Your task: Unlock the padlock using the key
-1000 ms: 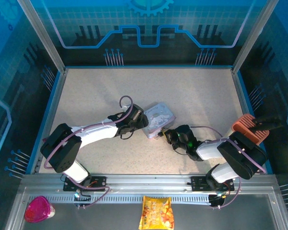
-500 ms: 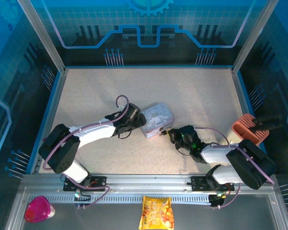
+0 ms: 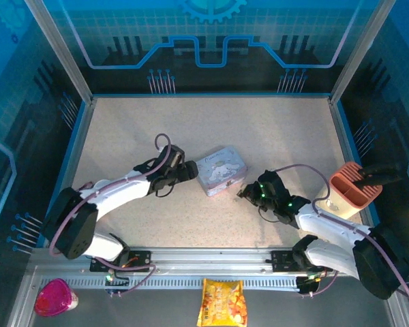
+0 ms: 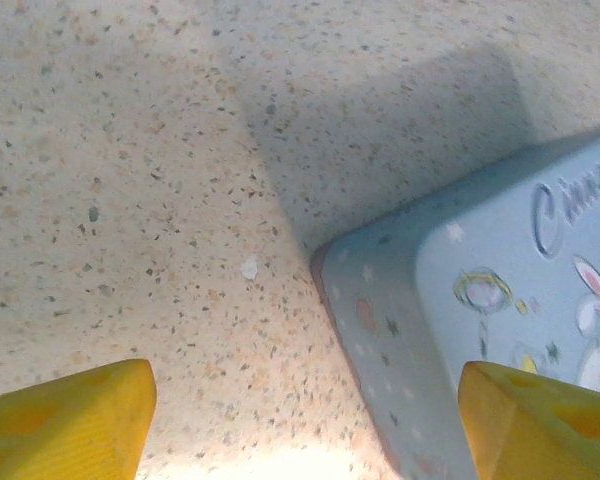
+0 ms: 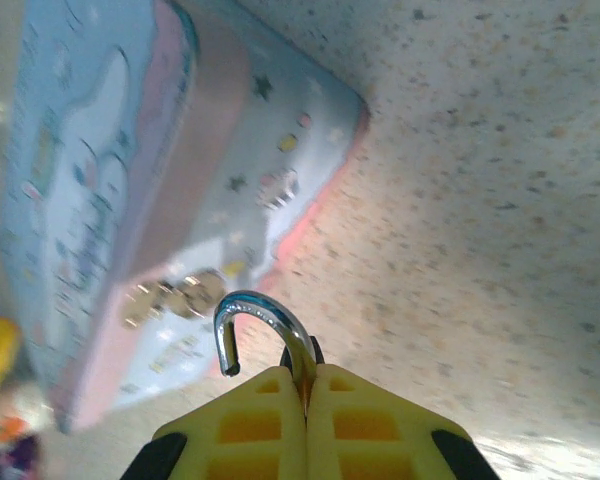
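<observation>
The shackle is open and clear of the clasp, so next my right gripper will draw back from the tin and down and release the padlock on the bare tabletop.
My right gripper [image 5: 307, 372] is shut on the padlock; its dark body is pinched between the yellow fingers [image 5: 240, 425]. The silvery shackle [image 5: 265, 320] sticks out in front as a hook, with one end free. In the top view that gripper [image 3: 245, 193] sits just right of the pale blue cartoon tin [image 3: 221, 170], apart from it. My left gripper [image 4: 305, 400] is open, with the tin's left corner [image 4: 380, 330] between its yellow fingertips and nothing gripped; from above it [image 3: 190, 172] lies at the tin's left side. The key is hidden.
A small metal clasp [image 5: 175, 297] shows on the tin's side wall. A salmon-coloured holder [image 3: 353, 188] with a dark tool stands at the right edge. A snack bag [image 3: 221, 303] and a pink object [image 3: 54, 298] lie in front of the front rail, off the table.
My right gripper has drawn back to the right, away from the tin, with the padlock in it. The left gripper has backed off leftward and opened wider.
</observation>
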Motion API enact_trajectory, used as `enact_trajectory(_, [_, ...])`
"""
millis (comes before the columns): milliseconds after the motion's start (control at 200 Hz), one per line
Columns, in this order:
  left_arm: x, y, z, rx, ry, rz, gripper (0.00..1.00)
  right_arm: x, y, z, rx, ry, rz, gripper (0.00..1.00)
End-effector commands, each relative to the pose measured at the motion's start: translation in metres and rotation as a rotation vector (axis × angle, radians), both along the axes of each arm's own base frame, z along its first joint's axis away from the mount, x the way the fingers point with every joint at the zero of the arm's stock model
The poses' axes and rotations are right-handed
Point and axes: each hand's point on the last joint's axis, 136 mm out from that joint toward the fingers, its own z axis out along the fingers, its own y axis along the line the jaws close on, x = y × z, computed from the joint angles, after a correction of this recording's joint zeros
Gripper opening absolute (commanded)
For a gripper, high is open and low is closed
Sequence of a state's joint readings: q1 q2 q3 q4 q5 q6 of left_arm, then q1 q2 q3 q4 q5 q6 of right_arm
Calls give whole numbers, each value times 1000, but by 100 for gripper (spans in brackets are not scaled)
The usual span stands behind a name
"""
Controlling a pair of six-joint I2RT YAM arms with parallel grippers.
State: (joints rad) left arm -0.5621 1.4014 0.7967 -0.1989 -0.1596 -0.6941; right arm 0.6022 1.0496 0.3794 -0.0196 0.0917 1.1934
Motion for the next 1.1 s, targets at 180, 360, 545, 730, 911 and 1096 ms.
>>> enact_trajectory(180, [-25,37,43,95,-273,-81,90,-36,-15,2,-221,0,287,0])
enact_trajectory(360, [-40,70,59,137,-388,-6,98,-47,-17,0,-256,36,350,0])
enact_trajectory(545, [-48,90,70,159,-448,58,99,-50,-18,-10,-278,66,372,0])
enact_trajectory(730, [-51,98,69,178,-444,92,99,-50,-24,-11,-325,71,381,2])
enact_trajectory(911, [-51,103,68,190,-436,119,99,-51,-30,-8,-372,67,392,13])
enact_trajectory(1096, [-51,105,68,199,-439,128,99,-50,-31,-3,-378,53,394,24])
